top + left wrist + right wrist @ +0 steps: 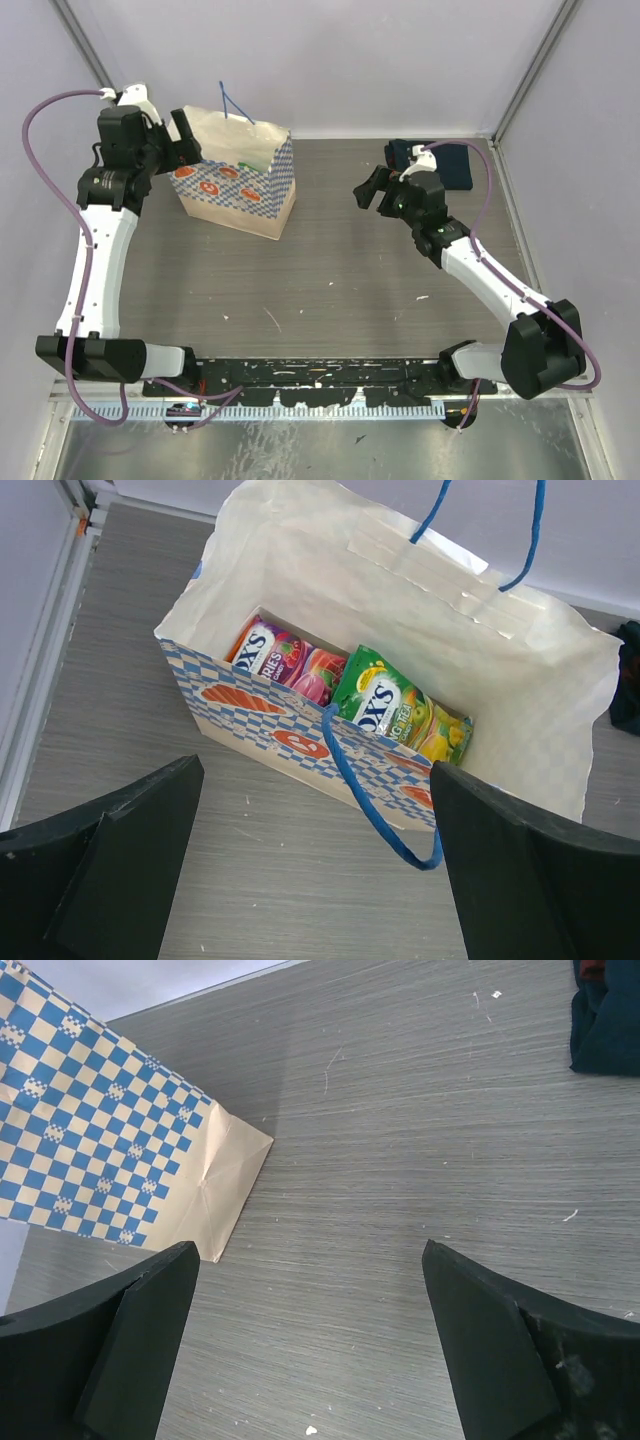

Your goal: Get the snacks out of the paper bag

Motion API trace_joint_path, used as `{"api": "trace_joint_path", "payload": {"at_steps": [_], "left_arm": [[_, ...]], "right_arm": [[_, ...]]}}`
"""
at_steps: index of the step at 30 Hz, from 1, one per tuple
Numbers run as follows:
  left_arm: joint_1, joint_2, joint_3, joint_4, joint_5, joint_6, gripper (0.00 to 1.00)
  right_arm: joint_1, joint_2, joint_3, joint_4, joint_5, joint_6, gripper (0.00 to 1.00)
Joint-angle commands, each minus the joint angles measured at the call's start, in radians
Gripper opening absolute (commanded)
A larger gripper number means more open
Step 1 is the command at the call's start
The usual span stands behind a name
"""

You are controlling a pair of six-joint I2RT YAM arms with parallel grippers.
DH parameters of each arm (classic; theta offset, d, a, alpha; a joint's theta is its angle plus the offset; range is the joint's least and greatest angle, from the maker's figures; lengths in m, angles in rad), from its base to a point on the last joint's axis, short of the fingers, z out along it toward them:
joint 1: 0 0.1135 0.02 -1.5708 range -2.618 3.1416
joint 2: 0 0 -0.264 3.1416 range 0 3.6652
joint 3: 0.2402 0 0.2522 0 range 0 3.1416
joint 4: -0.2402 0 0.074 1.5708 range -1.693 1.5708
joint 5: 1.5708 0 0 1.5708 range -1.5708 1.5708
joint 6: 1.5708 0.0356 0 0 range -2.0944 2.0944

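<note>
My right gripper should go up and move across onto the paper bag's checkered side rim [282, 151], because that rim is to its left in the top view.
The paper bag [240, 180] stands open at the back left of the table, tan with a blue-white checkered band and blue string handles. In the left wrist view I look down into the paper bag [520, 660]: a purple snack pouch [285, 660] and a green-yellow snack pouch [395, 705] stand inside against its near wall. My left gripper [183, 140] is open and empty, just left of the bag's mouth and above it. My right gripper [372, 190] is open and empty above bare table, to the right of the bag. The right wrist view shows the bag's side [110, 1150].
A dark navy folded cloth [440, 160] lies at the back right, behind the right wrist; it also shows in the right wrist view [605, 1015]. Grey walls enclose the table at the back and both sides. A blue handle [375, 800] hangs over the bag's near wall.
</note>
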Motion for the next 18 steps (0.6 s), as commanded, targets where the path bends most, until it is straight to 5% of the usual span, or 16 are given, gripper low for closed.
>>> {"api": "trace_joint_path", "payload": {"at_steps": [1, 12, 18], "left_arm": [[0.003, 0.012, 0.022, 0.053, 0.003, -0.001, 0.98], [0.009, 0.027, -0.010, 0.158, -0.181, 0.083, 0.98], [0.133, 0.199, 0.242, -0.030, -0.077, 0.111, 0.98]], "right_arm": [[-0.003, -0.029, 0.002, 0.059, 0.033, 0.009, 1.00], [-0.002, 0.046, 0.128, -0.099, 0.145, -0.006, 1.00], [0.092, 0.162, 0.357, -0.216, 0.249, -0.052, 1.00]]}}
